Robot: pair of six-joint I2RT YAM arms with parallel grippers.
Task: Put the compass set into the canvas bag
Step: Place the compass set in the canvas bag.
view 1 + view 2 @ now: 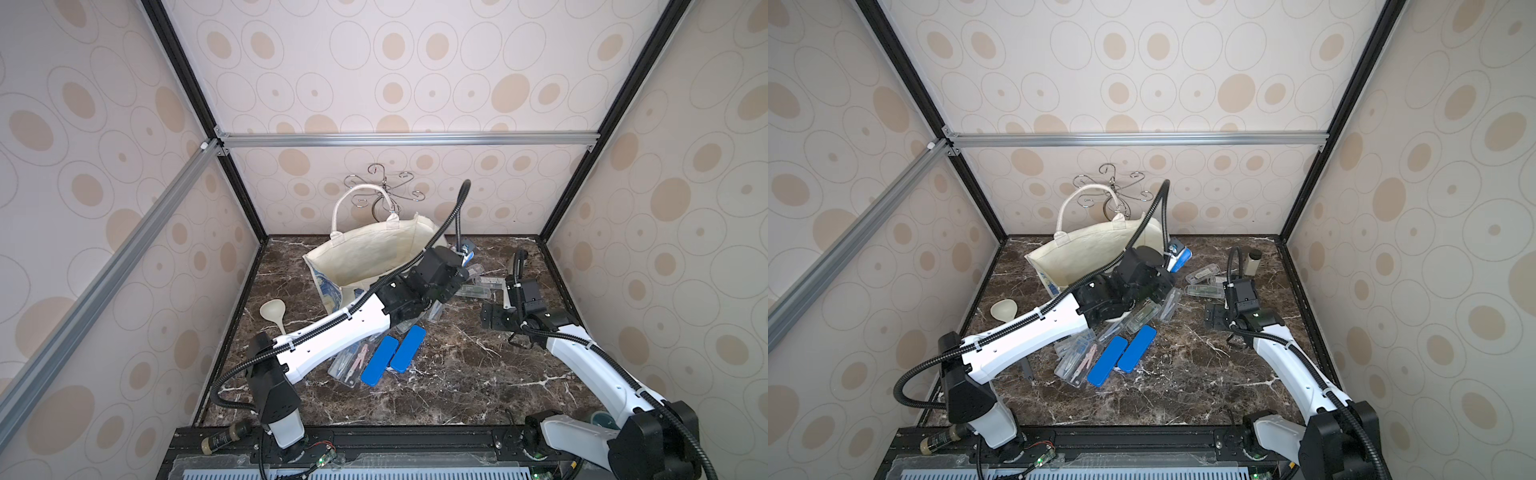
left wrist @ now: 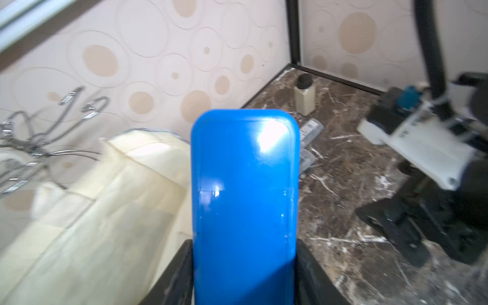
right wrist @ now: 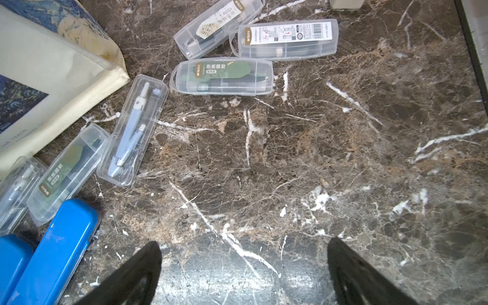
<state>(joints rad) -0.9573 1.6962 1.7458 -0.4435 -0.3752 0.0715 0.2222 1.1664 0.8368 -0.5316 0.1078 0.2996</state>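
Note:
The canvas bag's opening (image 1: 380, 252) (image 2: 124, 223) is beside my left gripper. I will move my left gripper over it and dip inside to release the blue case.
The canvas bag (image 1: 374, 255) (image 1: 1092, 251) stands open at the back of the marble table, its blue painting print showing low on its side (image 3: 15, 105). My left gripper (image 1: 462, 254) (image 2: 244, 245) is shut on a blue compass set case (image 2: 244, 184), which it holds up just beside the bag's right end (image 2: 137, 158); the case's tip also shows in a top view (image 1: 1181, 253). My right gripper (image 1: 492, 318) (image 3: 244, 269) hangs open over bare marble with nothing between its fingers. Two more blue cases (image 1: 392, 355) and several clear compass set cases (image 3: 221, 76) lie on the table.
A cream ladle (image 1: 272, 311) lies left of the bag. A metal hook stand (image 1: 380, 187) rises behind the bag. A small cream bottle with a black cap (image 1: 1252, 259) stands at the back right. Clear cases (image 1: 347, 365) lie under the left arm.

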